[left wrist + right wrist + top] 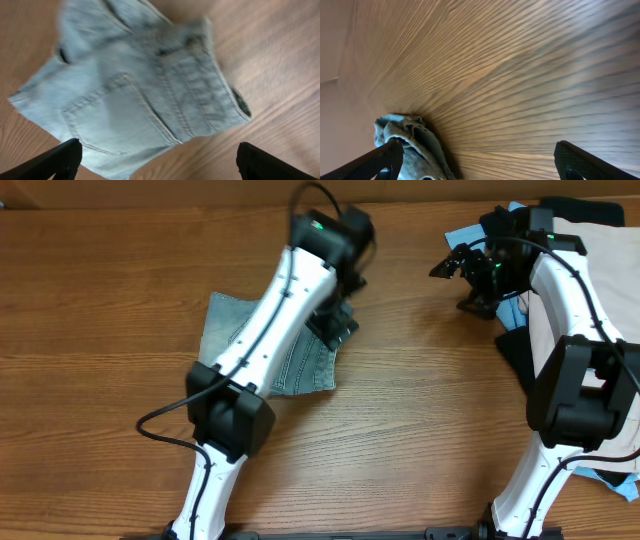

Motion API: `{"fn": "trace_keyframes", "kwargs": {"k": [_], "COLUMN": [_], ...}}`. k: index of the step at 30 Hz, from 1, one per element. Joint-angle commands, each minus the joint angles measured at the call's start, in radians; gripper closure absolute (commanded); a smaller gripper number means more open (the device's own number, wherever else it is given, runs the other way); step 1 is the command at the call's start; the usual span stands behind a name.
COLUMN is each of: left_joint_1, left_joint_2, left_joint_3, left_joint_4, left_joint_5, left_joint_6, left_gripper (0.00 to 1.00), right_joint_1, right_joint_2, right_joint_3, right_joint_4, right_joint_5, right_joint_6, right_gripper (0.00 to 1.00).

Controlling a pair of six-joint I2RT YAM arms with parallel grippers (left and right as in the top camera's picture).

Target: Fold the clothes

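Note:
My left gripper lowers its open fingers down and back to the shorts' edge by the shorts' near corner [328, 370] [152, 154] next, where bare table borders it.
The light-blue denim shorts [300, 360] lie folded on the table left of centre, partly under my left arm. In the left wrist view the shorts [130, 85] cover the left and middle, with bare table around them, a stitched back pocket facing up. My left gripper [340, 320] hangs open above the shorts' right edge, holding nothing; its fingers [157, 152] stand wide apart. My right gripper [452, 265] is open and empty above bare table at the back right [477, 152]. A crumpled bluish cloth [410, 145] lies by its left finger.
A pile of other garments sits at the right edge: beige [590, 240], black [515, 350] and sky-blue [510, 310], partly hidden by my right arm. The wooden table [420, 430] runs across the whole view.

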Motion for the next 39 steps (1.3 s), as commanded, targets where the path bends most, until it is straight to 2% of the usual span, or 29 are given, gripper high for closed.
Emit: {"fn": "trace_keyframes", "kwargs": {"k": [1, 5, 6, 9, 15, 25, 31, 34, 36, 37, 38, 39], "left_joint_1": [-0.043, -0.048, -0.048, -0.037, -0.032, 0.016, 0.037, 0.037, 0.037, 0.039, 0.041, 0.045], "left_joint_2": [-0.101, -0.253, -0.301, -0.329, -0.329, -0.328, -0.328, -0.328, -0.328, -0.328, -0.328, -0.328], "left_joint_3": [-0.075, -0.214, -0.308, -0.547, -0.839, -1.064, -1.131, -1.174, -1.202, -1.215, -1.226, -1.244], "left_joint_4": [-0.003, -0.003, 0.0, 0.144, 0.459, 0.837, 0.933, 0.984, 1.007, 1.02, 1.033, 1.062], "left_joint_5": [-0.068, 0.157, 0.177, 0.109, -0.018, -0.04, -0.047, -0.047, -0.048, -0.051, -0.053, -0.066], "left_joint_6": [-0.008, 0.068, 0.091, 0.09, 0.087, 0.079, 0.079, 0.079, 0.079, 0.079, 0.079, 0.077], "left_gripper": [0.0, 0.0, 0.0, 0.0, 0.0, 0.0, 0.01, 0.1, 0.23, 0.43, 0.56, 0.82], "right_joint_1": [0.003, 0.006, 0.006, 0.006, 0.006, 0.006, 0.006, 0.006, 0.006, 0.006, 0.006, 0.006], "right_joint_2": [-0.009, -0.009, -0.009, -0.009, -0.009, -0.009, -0.009, -0.009, -0.009, -0.009, -0.009, -0.009], "right_joint_3": [0.006, 0.006, 0.006, 0.006, 0.006, 0.006, 0.006, 0.006, 0.006, 0.006, 0.006, 0.006], "right_joint_4": [-0.016, -0.028, -0.032, -0.04, -0.05, -0.051, -0.051, -0.053, -0.057, -0.058, -0.058, -0.058], "right_joint_5": [0.004, 0.004, 0.008, 0.03, 0.041, 0.041, 0.041, 0.041, 0.041, 0.041, 0.041, 0.041], "right_joint_6": [-0.052, -0.064, -0.069, -0.069, -0.078, -0.077, -0.076, -0.076, -0.077, -0.077, -0.077, -0.077], "right_gripper": [0.0, 0.0, 0.0, 0.0, 0.0, 0.0, 0.0, 0.0, 0.0, 0.0, 0.0, 0.0]}}
